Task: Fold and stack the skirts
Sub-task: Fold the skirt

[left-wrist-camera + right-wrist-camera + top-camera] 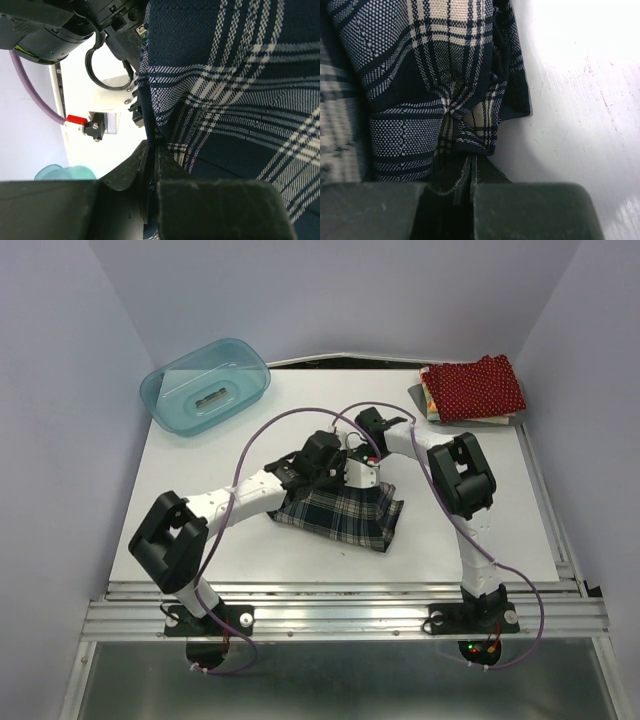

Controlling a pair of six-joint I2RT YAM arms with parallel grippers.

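Next, my left gripper will draw back toward the near bar and down toward the white table, because the plaid skirt's far edge hangs lifted in its fingers.
The plaid skirt [345, 512] lies mid-table, its far edge held by the left gripper only. My left gripper [330, 462] is shut on the plaid skirt's edge; in the left wrist view the cloth [235, 85] fills the right side and runs into the closed jaws [152, 155]. My right gripper [362, 465] is shut but empty beside the same skirt; in the right wrist view the bunched cloth [440, 80] lies just past the jaws [470, 162]. The dark red dotted skirt [473, 387] lies folded at the far right on top of the floral skirt [428, 400], of which only an edge shows.
A translucent teal bin [205, 386] stands at the far left of the white table [200, 510]. Purple cables loop over both arms. The table's metal rail [340, 605] runs along the near edge. Pale walls close in both sides.
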